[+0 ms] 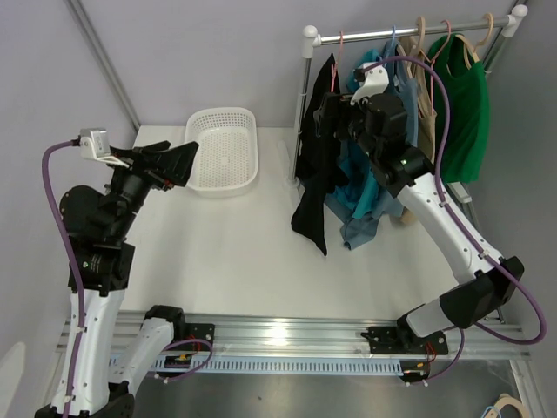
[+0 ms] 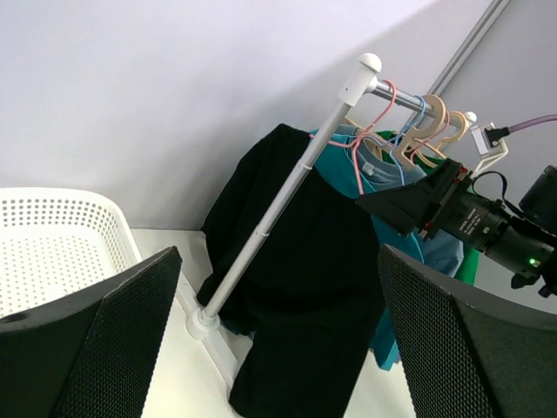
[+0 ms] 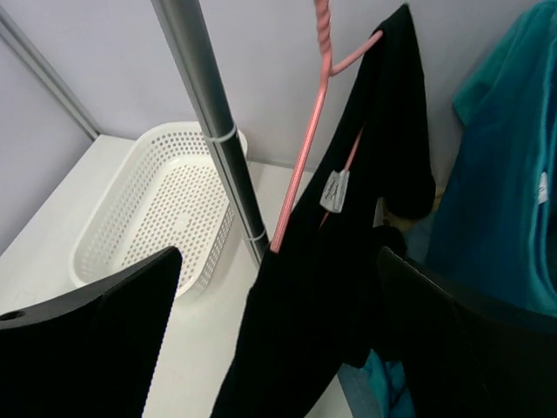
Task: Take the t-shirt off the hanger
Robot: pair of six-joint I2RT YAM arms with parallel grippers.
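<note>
The wire is bare at the pink hanger's neck (image 1: 334, 68) (image 3: 328, 70), which is above and outward of my right gripper. My right gripper will go up and outward onto it next.
A black t-shirt (image 1: 312, 178) hangs on a pink hanger (image 1: 340, 45) at the left end of the clothes rail (image 1: 409, 33). In the right wrist view the hanger's (image 3: 306, 144) near arm is bare down to where it enters the black cloth (image 3: 331, 313). My right gripper (image 1: 335, 117) is open, level with the shirt's upper part, and the shirt hangs just beyond its spread jaws (image 3: 278, 348). My left gripper (image 1: 181, 162) is open and empty over the table's left side, pointing at the rack; the black shirt (image 2: 305, 287) lies well beyond its jaws (image 2: 278, 348).
A white perforated basket (image 1: 224, 148) sits at the back left of the table, also in the right wrist view (image 3: 157, 209). The rack's upright pole (image 1: 305, 96) stands just left of the black shirt. Teal (image 1: 365, 178), beige and green (image 1: 466, 104) garments hang further right.
</note>
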